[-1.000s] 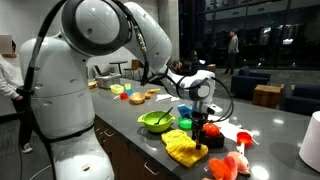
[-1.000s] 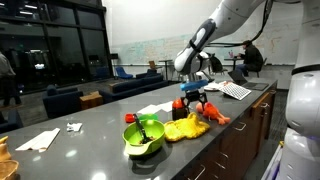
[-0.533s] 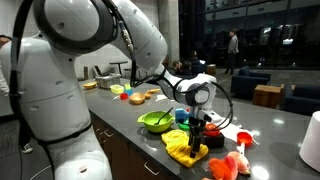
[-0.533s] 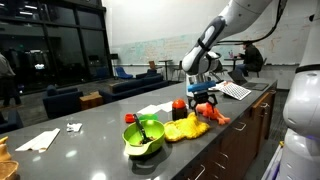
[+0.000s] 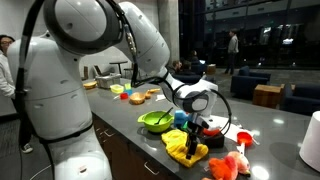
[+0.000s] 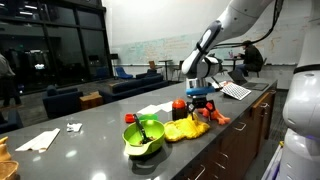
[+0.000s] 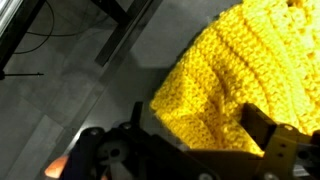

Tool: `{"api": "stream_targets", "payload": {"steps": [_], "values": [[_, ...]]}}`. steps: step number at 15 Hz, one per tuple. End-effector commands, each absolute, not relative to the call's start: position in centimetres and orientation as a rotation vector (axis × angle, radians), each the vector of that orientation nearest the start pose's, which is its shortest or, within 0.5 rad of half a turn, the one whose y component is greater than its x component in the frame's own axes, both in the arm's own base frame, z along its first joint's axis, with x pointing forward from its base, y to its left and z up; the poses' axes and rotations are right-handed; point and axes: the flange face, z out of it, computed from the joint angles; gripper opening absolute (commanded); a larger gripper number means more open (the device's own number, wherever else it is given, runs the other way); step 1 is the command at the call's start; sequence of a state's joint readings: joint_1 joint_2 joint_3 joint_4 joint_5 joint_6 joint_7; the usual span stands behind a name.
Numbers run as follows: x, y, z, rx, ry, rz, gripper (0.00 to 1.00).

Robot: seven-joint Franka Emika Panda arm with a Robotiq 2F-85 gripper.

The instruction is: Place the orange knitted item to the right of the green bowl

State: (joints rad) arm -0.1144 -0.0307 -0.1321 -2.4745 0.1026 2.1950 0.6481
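Observation:
My gripper lowers its open fingers next onto the ribbed corner of the yellow knitted item between its spread fingers, then closes them.
The yellow knitted item (image 5: 180, 150) lies flat on the grey counter, yellow and ribbed, just beside the lime-green bowl (image 5: 155, 122). Both show in both exterior views: the knit (image 6: 183, 131) and the bowl (image 6: 143, 137). My gripper (image 5: 196, 140) points down at a slight tilt and is still just above the knit (image 6: 199, 113). In the wrist view the knit (image 7: 240, 70) fills the space between my two spread fingers (image 7: 200, 125). The jaws are open.
A reddish-pink lumpy item (image 5: 226, 165) lies next to the knit near the counter's front edge. Red objects (image 5: 216, 127) and a small green cup (image 5: 181, 116) stand behind the knit. A white container (image 5: 311, 140) is at the far end. Papers (image 6: 40, 140) lie further along the counter.
My gripper has come down from above the counter towards the knitted item and is still above it. The knit and the bowl have not moved.

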Motion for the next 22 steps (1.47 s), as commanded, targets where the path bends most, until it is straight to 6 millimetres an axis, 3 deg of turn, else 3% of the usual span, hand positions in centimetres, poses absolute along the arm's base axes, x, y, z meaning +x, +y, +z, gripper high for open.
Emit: {"api": "stream_targets", "payload": {"steps": [1,10,12,22], "values": [[43.0,-10.5,26.8,-2.691,1.406,0.398,1.0],[43.2,-10.7,24.2,-2.638,1.393,0.388,1.0],[43.3,-10.7,23.8,-2.638,1.384,0.378,0.73],[43.9,-10.5,25.9,-2.708,1.332,0.324,0.02]]}}
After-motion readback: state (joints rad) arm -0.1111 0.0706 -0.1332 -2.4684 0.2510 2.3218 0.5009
